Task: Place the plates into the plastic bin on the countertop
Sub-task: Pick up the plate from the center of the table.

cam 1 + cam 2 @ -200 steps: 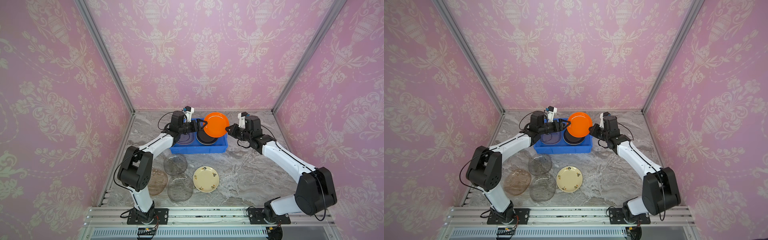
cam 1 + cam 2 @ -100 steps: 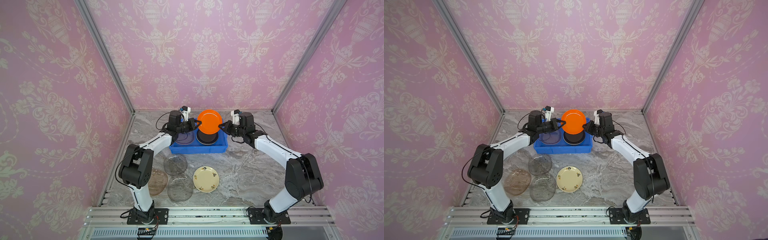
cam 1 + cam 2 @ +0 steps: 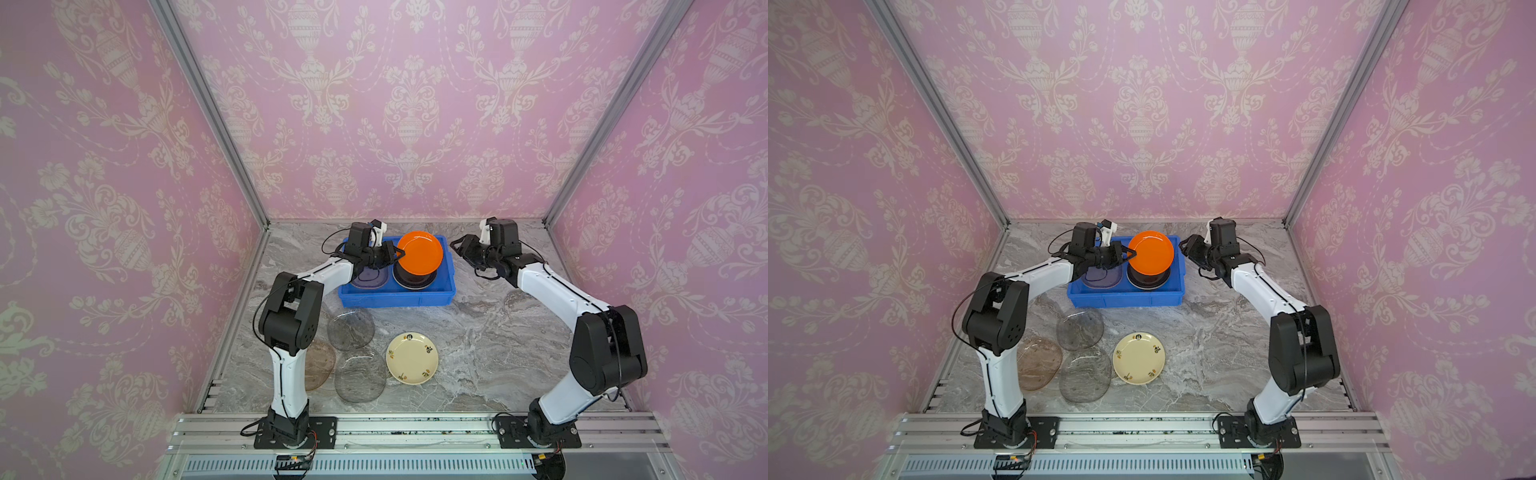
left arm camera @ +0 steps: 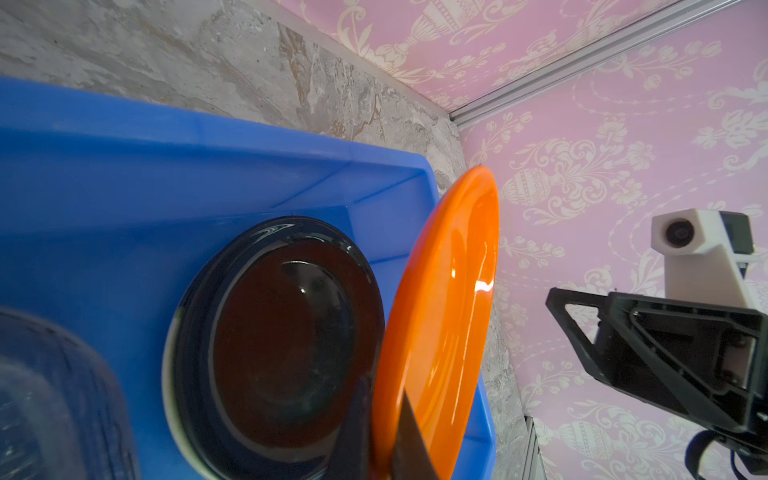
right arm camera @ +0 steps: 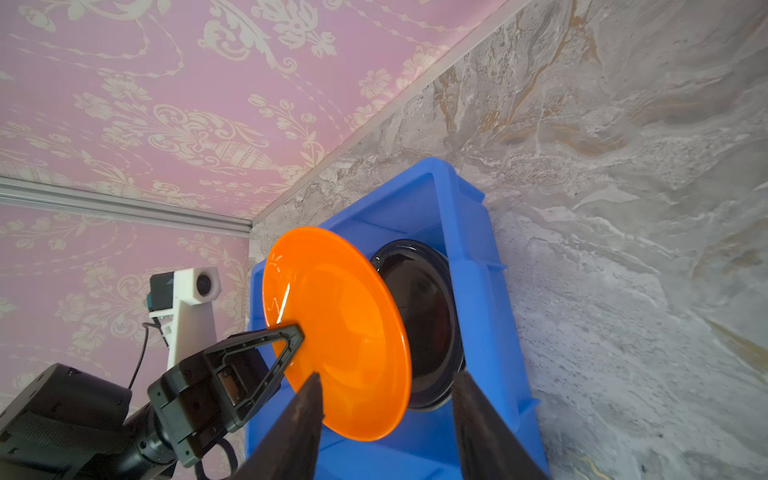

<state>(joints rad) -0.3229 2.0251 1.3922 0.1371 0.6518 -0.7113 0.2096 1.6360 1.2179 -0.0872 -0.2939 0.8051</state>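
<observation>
My left gripper brings the orange plate down next until it rests where the black plate [image 3: 415, 280] [image 4: 292, 344] lies in the bin below, then releases the orange plate's rim.
An orange plate [image 3: 419, 253] [image 3: 1150, 253] hangs tilted over the right half of the blue plastic bin [image 3: 395, 299], above a black plate [image 3: 415, 280] lying in it. My left gripper [image 3: 397, 253] [image 4: 382, 395] is shut on the orange plate's [image 4: 449, 311] left rim. My right gripper [image 3: 457, 249] [image 5: 386, 378] stands open just right of the bin [image 5: 478, 291], apart from the orange plate [image 5: 345, 332]. A clear plate [image 3: 370, 276] lies in the bin's left half.
On the marble countertop [image 3: 498, 332] in front of the bin lie two clear grey plates [image 3: 350, 328] [image 3: 360, 380], an amber glass plate [image 3: 320, 365] partly behind my left arm, and a cream plate [image 3: 412, 358] with dark motifs. Pink walls close three sides.
My left gripper has shut on the orange plate's rim. My right gripper has let the plate go, opened and drawn back to the right of the bin.
</observation>
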